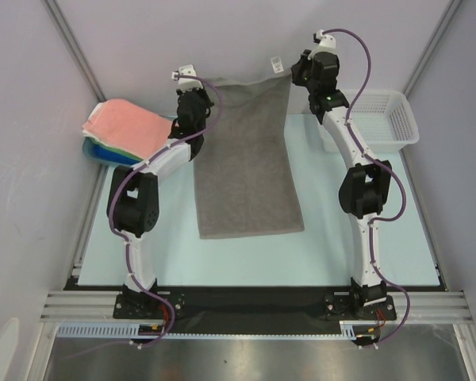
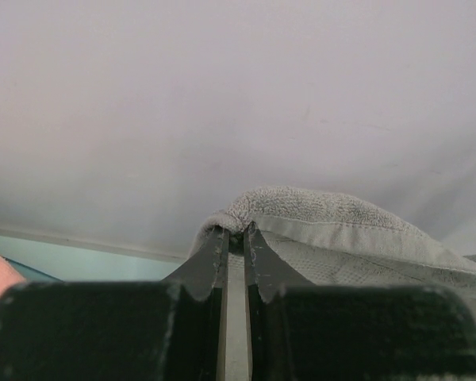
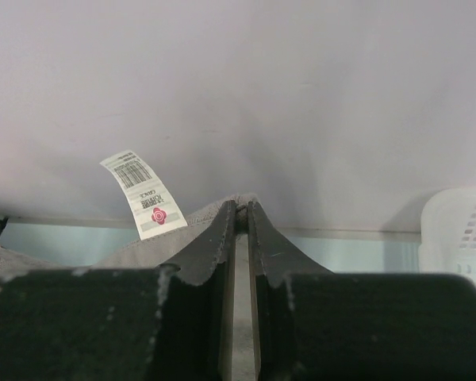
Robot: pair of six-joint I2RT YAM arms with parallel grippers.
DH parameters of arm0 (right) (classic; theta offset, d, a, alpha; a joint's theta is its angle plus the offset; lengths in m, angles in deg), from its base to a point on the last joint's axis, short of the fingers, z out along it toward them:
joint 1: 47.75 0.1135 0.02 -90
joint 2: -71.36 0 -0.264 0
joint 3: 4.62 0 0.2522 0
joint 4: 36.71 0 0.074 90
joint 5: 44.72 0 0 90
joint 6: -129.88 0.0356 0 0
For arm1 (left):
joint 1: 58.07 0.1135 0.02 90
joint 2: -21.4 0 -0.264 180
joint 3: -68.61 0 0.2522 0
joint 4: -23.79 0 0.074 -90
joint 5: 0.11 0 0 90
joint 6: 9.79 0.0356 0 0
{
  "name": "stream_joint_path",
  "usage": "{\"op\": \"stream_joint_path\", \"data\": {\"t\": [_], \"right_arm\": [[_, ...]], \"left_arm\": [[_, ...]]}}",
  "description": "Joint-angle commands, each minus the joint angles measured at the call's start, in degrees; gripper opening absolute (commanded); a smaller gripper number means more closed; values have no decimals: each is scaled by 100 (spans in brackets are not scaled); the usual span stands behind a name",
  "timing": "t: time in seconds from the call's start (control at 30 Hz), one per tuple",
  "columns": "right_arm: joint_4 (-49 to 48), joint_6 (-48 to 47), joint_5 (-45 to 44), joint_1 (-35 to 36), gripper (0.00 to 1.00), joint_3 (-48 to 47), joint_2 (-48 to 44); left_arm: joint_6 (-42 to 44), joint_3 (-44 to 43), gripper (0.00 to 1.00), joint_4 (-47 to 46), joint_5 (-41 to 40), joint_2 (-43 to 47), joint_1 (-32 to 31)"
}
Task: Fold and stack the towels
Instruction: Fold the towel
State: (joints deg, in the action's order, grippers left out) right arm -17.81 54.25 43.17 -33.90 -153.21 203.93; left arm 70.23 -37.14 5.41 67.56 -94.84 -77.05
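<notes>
My left gripper should move back and down to let go of the grey towel's corner on the near part of the towel. That part of the towel is below the gripper and closer to my base.
A grey towel (image 1: 246, 163) hangs stretched between both grippers, its near part lying on the table. My left gripper (image 1: 200, 85) is shut on its far left corner, seen as a grey terry fold (image 2: 317, 218) in the left wrist view, gripper (image 2: 235, 232). My right gripper (image 1: 295, 73) is shut on the far right corner, by the white tag (image 1: 277, 63). In the right wrist view the gripper (image 3: 241, 206) pinches grey cloth (image 3: 143, 250) beside the tag (image 3: 147, 195). A stack of folded towels, salmon pink on top (image 1: 125, 125), lies at the left.
The stack sits in a blue tray (image 1: 95, 151) at the table's left edge. A white perforated basket (image 1: 387, 119) stands at the back right, also in the right wrist view (image 3: 460, 230). Grey walls close in on the back and sides.
</notes>
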Motion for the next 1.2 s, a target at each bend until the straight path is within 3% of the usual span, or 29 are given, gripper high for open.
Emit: {"op": "stream_joint_path", "data": {"t": [0.0, 0.17, 0.4, 0.53, 0.77, 1.17], "right_arm": [[-330, -40, -79, -40, 0, 33, -161], [-348, 127, -62, -49, 0, 614, -495], [-242, 320, -26, -49, 0, 1502, -1084], [248, 496, 9, -57, 0, 1897, -1330], [303, 997, 149, -57, 0, 3854, -2173], [584, 1164, 588, -5, 0, 5835, -3123]], "left_arm": [[-39, -127, 0, -153, 18, 154, 35], [-329, 189, 0, 138, 35, 514, 79], [-733, 1321, 0, 129, 246, 1314, 105], [-1084, 1806, 0, 427, 317, 1718, 105], [-1726, 2544, 0, 1227, 527, 1965, 105], [-2518, 3371, 10, 2527, 1054, 2422, 9]]}}
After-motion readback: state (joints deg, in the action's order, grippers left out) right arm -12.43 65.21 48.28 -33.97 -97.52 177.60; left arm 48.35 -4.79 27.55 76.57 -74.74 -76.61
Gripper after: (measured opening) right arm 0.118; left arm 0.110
